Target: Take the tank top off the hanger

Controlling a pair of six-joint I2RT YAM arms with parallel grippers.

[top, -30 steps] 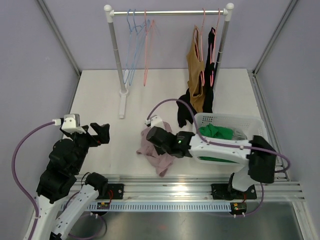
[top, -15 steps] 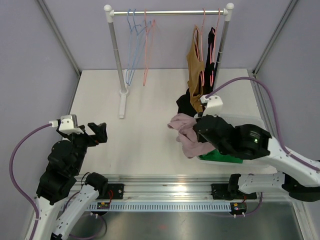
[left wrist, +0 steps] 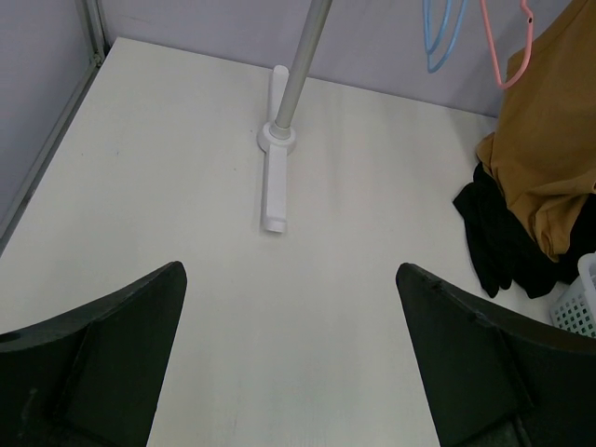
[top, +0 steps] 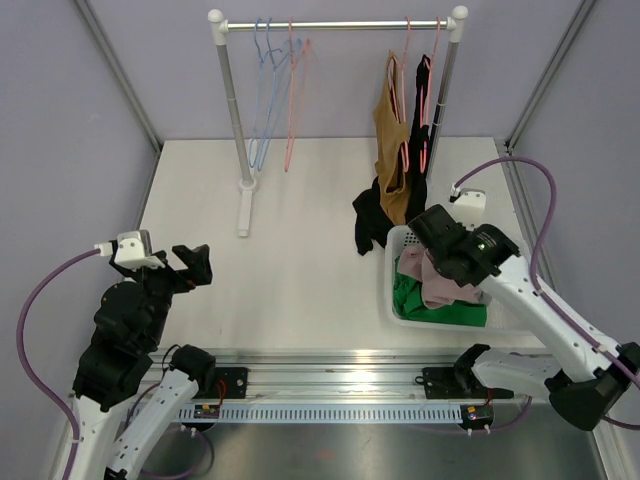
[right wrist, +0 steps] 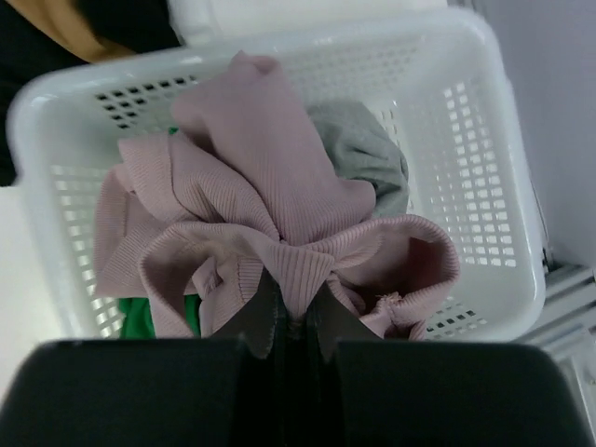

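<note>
Next, my right gripper will lower over the white basket [top: 392, 290] to release the pink tank top onto the green clothes.
My right gripper [top: 438, 268] is shut on a pink ribbed tank top [right wrist: 261, 205], bunched and hanging over the white basket [right wrist: 507, 186]. It shows in the top view [top: 440, 285] above the basket [top: 392, 290]. In the right wrist view my gripper [right wrist: 291, 312] pinches a fold of the fabric. My left gripper [top: 190, 265] is open and empty over the table at the left, its fingers [left wrist: 121, 335] wide apart. Several bare blue and pink hangers [top: 275, 90] hang on the rack's rail.
The rack [top: 335, 24] stands at the back, its post and foot [left wrist: 275, 158] ahead of my left gripper. A tan top [top: 392, 150] and a black garment [top: 372, 215] hang at its right end. Green [top: 410, 300] and grey [right wrist: 363, 149] clothes lie in the basket.
My right gripper has carried the pink tank top from the table's middle to the right and now holds it over the basket. The left arm has drawn back slightly.
</note>
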